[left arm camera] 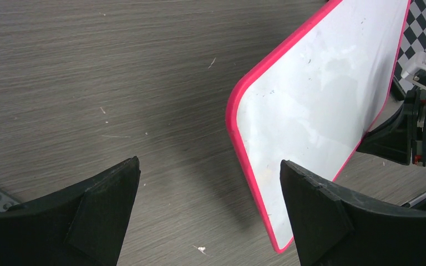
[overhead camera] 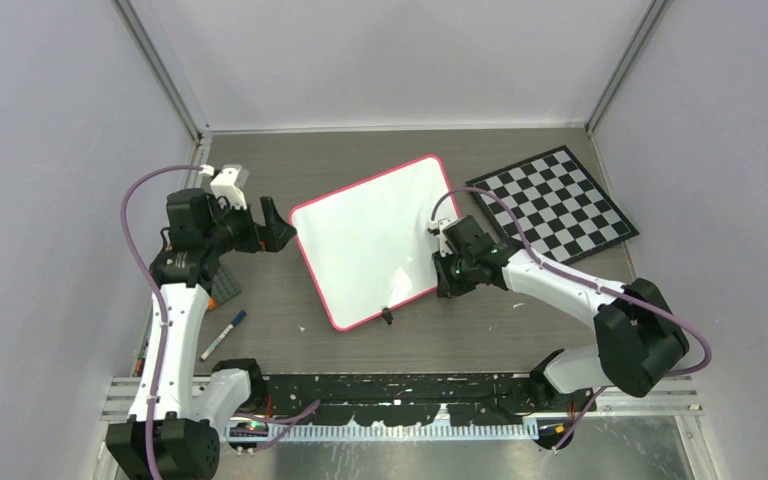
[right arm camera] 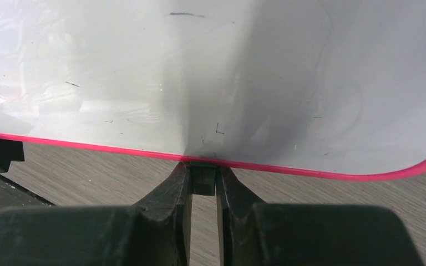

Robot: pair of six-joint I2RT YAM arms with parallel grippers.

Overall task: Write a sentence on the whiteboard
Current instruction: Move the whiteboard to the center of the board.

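Note:
My empty left gripper will draw back toward the base and descend onto the free marker's white body beside its cap [overhead camera: 225, 332] below.
The whiteboard [overhead camera: 370, 240] with its pink-red frame lies askew in the middle of the table. Its face is blank apart from faint smudges. It also shows in the left wrist view [left arm camera: 321, 94] and the right wrist view [right arm camera: 199, 72]. My right gripper [overhead camera: 447, 270] is at the board's near edge, by its right corner, shut on a black clip foot [right arm camera: 203, 180] under the frame. A second clip foot [overhead camera: 387, 316] sits at the near edge. My left gripper [overhead camera: 280, 228] is open and empty just left of the board, with its right finger [left arm camera: 333, 216] over the board's corner.
A white marker with a blue cap [overhead camera: 223, 335] lies on the table near the left arm. A black-and-white checkerboard [overhead camera: 553, 203] lies at the back right. A grey studded plate [overhead camera: 225, 283] sits under the left arm. Walls close in the back and sides.

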